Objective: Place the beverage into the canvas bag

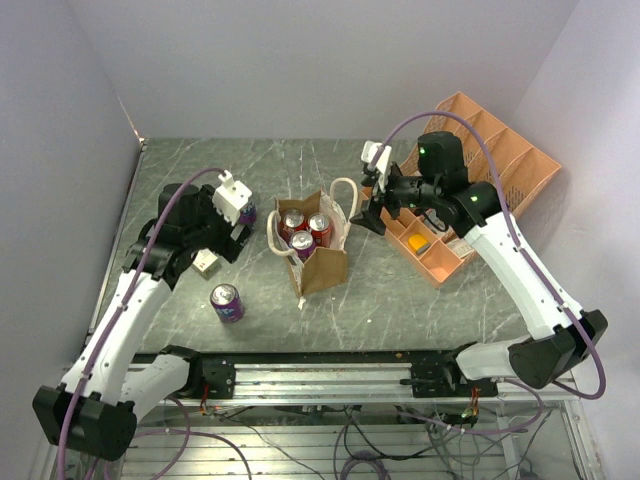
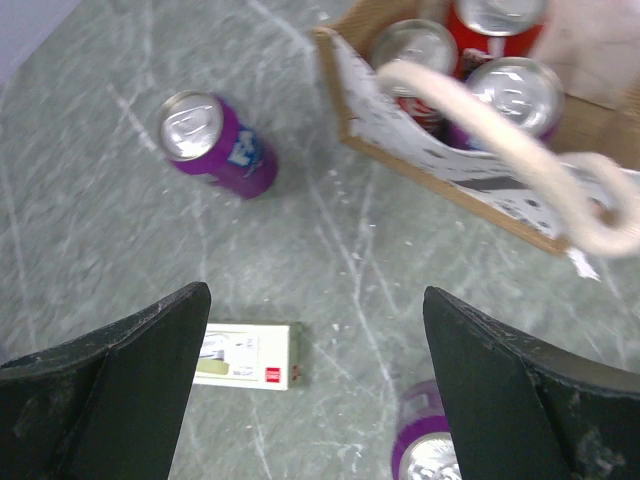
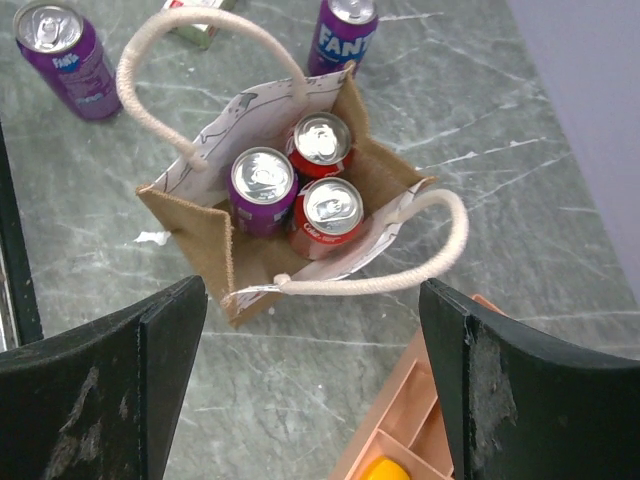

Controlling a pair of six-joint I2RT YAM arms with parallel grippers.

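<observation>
I will next move my left gripper outward and lower it with open fingers around the back purple can (image 2: pixel 217 146), because that can stands outward of my left gripper and below it.
The tan canvas bag (image 1: pixel 325 272) with cream handles stands upright mid-table and holds two red cans and one purple can (image 3: pixel 262 185). A purple soda can (image 1: pixel 227 302) stands on the table in front of my left gripper. Another purple can (image 1: pixel 247 213) stands just behind that gripper. My left gripper (image 1: pixel 228 243) is open and empty above the table left of the bag. In the left wrist view (image 2: pixel 315 380) the back can (image 2: pixel 215 145) is far left and the front can (image 2: pixel 425 450) is by the right finger. My right gripper (image 1: pixel 367 217) is open and empty, raised to the right of the bag (image 3: pixel 185 220).
A small white and green box (image 1: pixel 207 263) lies left of the bag, under my left gripper (image 2: pixel 245 355). The orange desk organizer (image 1: pixel 500 165) stands at the back right, with a yellow item (image 3: pixel 385 468) in one compartment. Walls close the table at the left, back and right.
</observation>
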